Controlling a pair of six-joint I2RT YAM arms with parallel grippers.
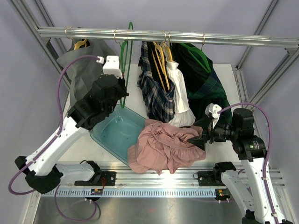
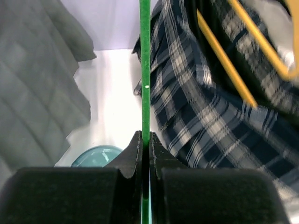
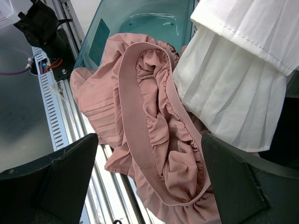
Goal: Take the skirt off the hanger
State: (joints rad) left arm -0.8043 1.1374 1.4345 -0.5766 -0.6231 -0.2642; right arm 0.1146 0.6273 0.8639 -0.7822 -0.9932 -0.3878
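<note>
My left gripper shifts outward and a little lower toward the navy plaid skirt and opens next, since the pink skirt (image 1: 161,147) already lies clear of the green hanger (image 1: 125,51).
A pink pleated skirt (image 1: 161,147) with an elastic waistband lies crumpled over the near right edge of a teal bin (image 1: 117,130) and the table's front rail. It fills the right wrist view (image 3: 149,140). My right gripper (image 1: 200,140) is open, its fingers (image 3: 56,177) spread either side of the skirt, just to its right. My left gripper (image 1: 122,86) is shut on an empty green hanger (image 1: 125,51) that hangs from the rail; the left wrist view shows the hanger's thin bar (image 2: 145,70) pinched between the jaws.
On the metal rail (image 1: 163,35) hang a grey quilted garment (image 1: 84,65), a navy plaid skirt (image 1: 156,91), a white pleated skirt (image 1: 180,100) on yellow hangers, and a dark green plaid garment (image 1: 205,79). An aluminium rail (image 1: 159,179) runs along the table front.
</note>
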